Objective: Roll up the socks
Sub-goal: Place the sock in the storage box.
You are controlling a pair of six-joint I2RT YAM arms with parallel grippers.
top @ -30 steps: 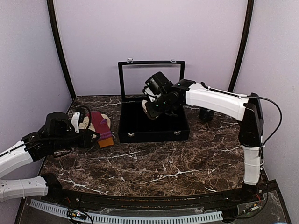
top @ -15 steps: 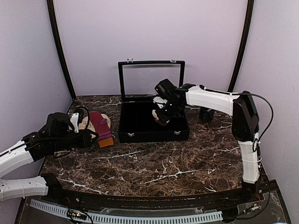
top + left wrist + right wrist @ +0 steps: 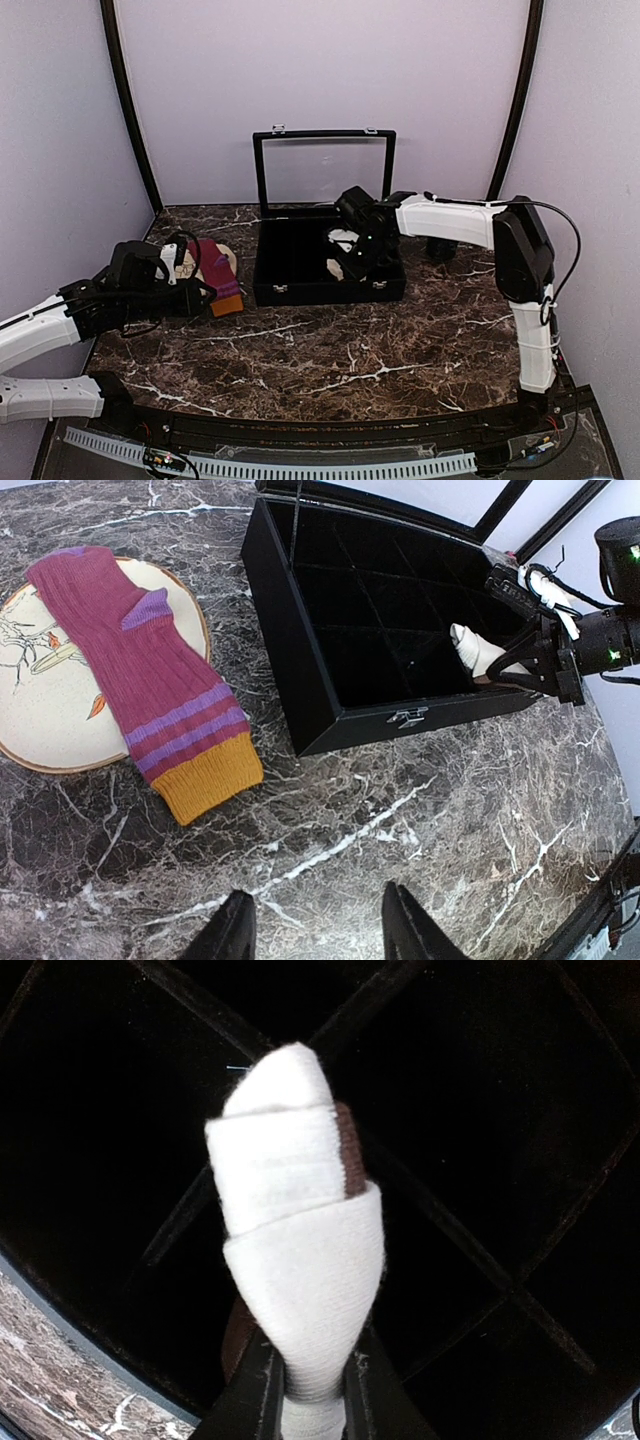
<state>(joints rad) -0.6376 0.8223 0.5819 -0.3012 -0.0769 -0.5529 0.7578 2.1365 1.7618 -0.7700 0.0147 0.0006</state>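
The right gripper brings the cream sock (image 3: 295, 1250) down next, from above the box's dividers into the section by the box's near side, then opens.
A maroon-purple sock (image 3: 150, 680) with an orange end lies flat, partly on a tan oval mat (image 3: 40, 710), left of the black box (image 3: 300, 680). In the top view this sock (image 3: 213, 268) lies just beyond my left gripper (image 3: 198, 292). My left gripper (image 3: 315, 925) hangs open over bare marble, nearer than the orange end, with nothing between its fingers. The cream sock (image 3: 295, 1250), rolled into a bundle with a brown patch showing, is clamped in my right gripper (image 3: 310, 1400). My right gripper (image 3: 345, 262) holds it down inside the box, over the dividers (image 3: 450, 1250).
The black box (image 3: 330, 290) stands at the table's middle back, its glass lid (image 3: 322, 170) upright behind it. A small dark object (image 3: 443, 245) sits right of the box. Purple walls close in the left, back and right sides.
My right gripper has carried the rolled cream sock rightward and down into the box. My left arm has edged slightly toward the maroon sock, still open.
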